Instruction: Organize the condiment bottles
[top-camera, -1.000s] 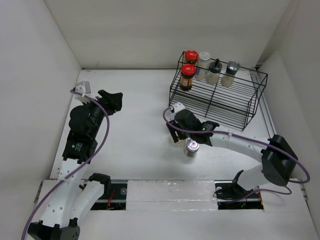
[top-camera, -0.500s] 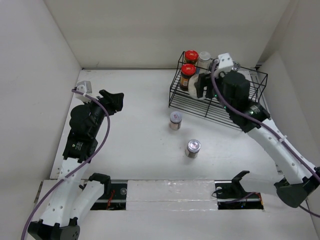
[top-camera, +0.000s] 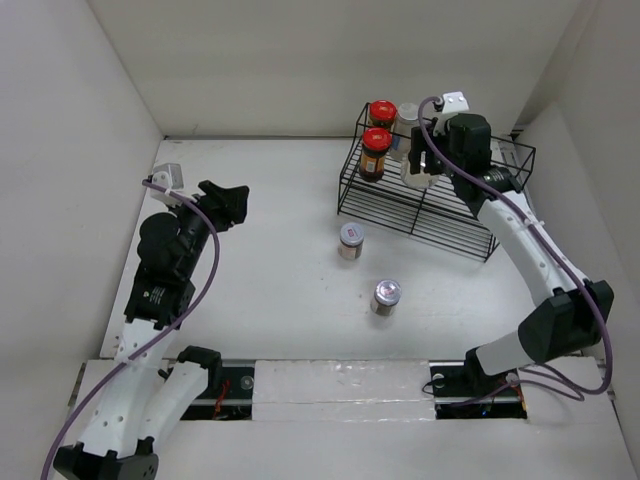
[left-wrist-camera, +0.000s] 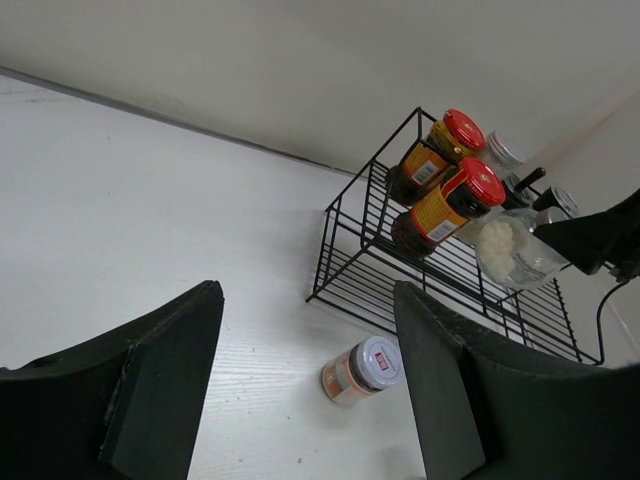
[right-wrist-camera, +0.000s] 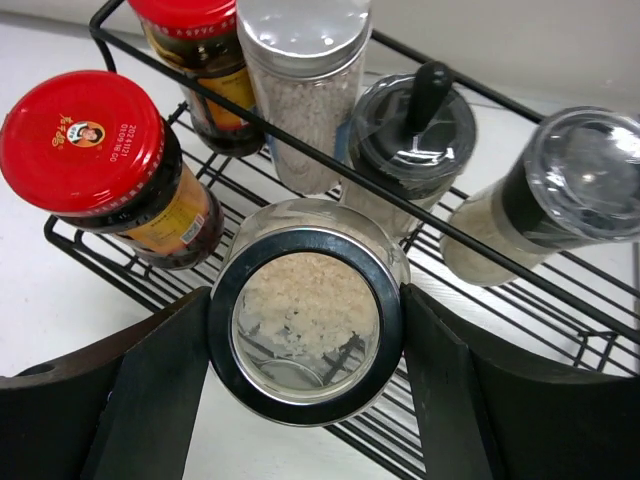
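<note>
I should next lower my right gripper and release the clear jar on the wire shelf beside the front red-lidded jar, onto the free wire below the gripper.
My right gripper (top-camera: 424, 165) (right-wrist-camera: 305, 318) is shut on a clear jar of pale grains (right-wrist-camera: 305, 312) with a black-rimmed lid. It holds the jar over the black wire rack (top-camera: 470, 225), to the right of the front red-lidded dark jar (top-camera: 376, 150) (right-wrist-camera: 85, 140). Behind stand a second red-lidded jar (top-camera: 382, 112), a silver-capped shaker (right-wrist-camera: 305, 40), a black-capped bottle (right-wrist-camera: 415, 120) and a grey-capped grinder (right-wrist-camera: 585, 175). Two jars stand on the table: one with orange contents (top-camera: 350, 240) (left-wrist-camera: 362, 370), one with a silver lid (top-camera: 386, 296). My left gripper (top-camera: 225, 203) (left-wrist-camera: 310, 390) is open and empty.
White walls close in the table at the left, back and right. The rack (left-wrist-camera: 440, 280) stands at the back right, its front shelf bare wire. My left arm rests over the table's left side.
My right arm has swung from the middle of the table up to the rack and now holds the pale jar there. The orange jar it covered shows. The left arm has not moved.
</note>
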